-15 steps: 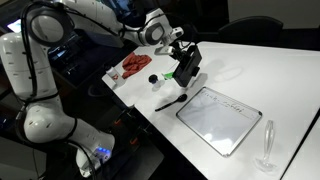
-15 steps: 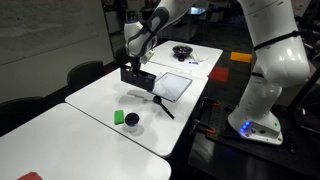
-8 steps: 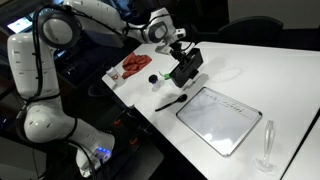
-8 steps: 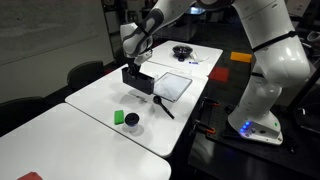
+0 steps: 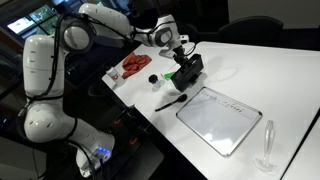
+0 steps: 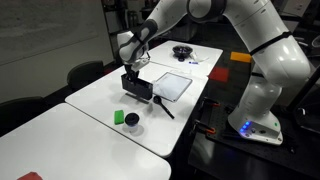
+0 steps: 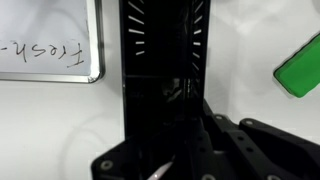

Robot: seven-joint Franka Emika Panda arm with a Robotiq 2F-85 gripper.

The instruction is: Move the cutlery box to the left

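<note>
The box is tilted in my gripper. My gripper should next bring the box down onto the table (image 5: 186, 83) (image 7: 166, 78) between the whiteboard and green block, then open.
The cutlery box (image 5: 190, 68) is a small black oblong bin with slotted sides. It sits tilted between the whiteboard and a green block, in both exterior views (image 6: 137, 87). It fills the middle of the wrist view (image 7: 165, 50). My gripper (image 5: 181, 55) comes down from above and is shut on the box's wall, as both exterior views show (image 6: 131, 70). In the wrist view my dark fingers (image 7: 175, 125) blend with the box. Whether the box touches the table is unclear.
A large flat whiteboard lies beside the box. A black spoon (image 5: 170, 102), a green block (image 5: 168, 75) (image 7: 300, 68), a small black cup (image 6: 132, 123), a red cloth (image 5: 133, 65), a black bowl (image 6: 181, 51) and a wine glass (image 5: 267, 145) stand around.
My gripper has lowered the held box toward the table, and the arm's elbow has swung round. The other objects have not moved.
</note>
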